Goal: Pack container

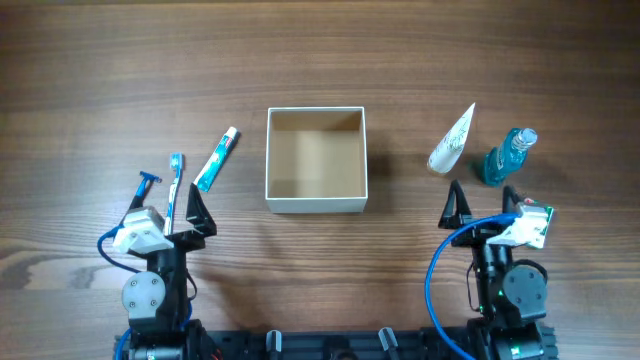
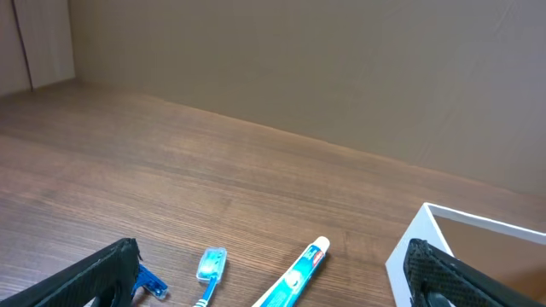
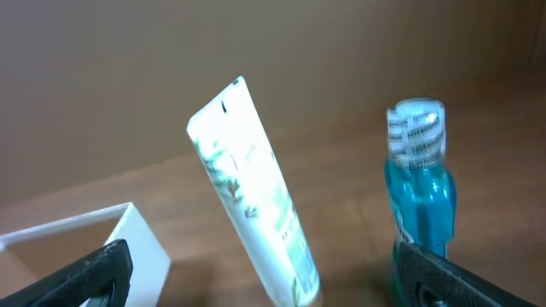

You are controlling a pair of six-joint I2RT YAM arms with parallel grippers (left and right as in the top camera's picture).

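My right gripper will next rise outward, tilt downward and go down onto the tube's flat top (image 1: 469,113) (image 3: 218,107), because the white tube stands upright outward of the gripper.
The container (image 1: 316,204), a square white-walled box with a tan inside, sits mid-table and holds nothing; its corner shows in the left wrist view (image 2: 426,234) and the right wrist view (image 3: 128,234). Left of it lie a blue-and-white toothpaste tube (image 1: 217,159) (image 2: 294,273), a blue toothbrush (image 1: 175,180) (image 2: 210,269) and a blue razor (image 1: 147,182) (image 2: 149,283). Right of it lie a white tube (image 1: 452,140) (image 3: 252,213) and a blue bottle (image 1: 505,155) (image 3: 418,192). My left gripper (image 1: 170,210) (image 2: 273,290) is open and empty, just short of the toothbrush. My right gripper (image 1: 482,202) (image 3: 260,286) is open and empty, near the white tube.
The wooden table (image 1: 320,60) stretches bare behind the objects. A brown wall stands beyond the far edge (image 2: 299,68). Blue cables (image 1: 432,280) loop beside the right arm base.
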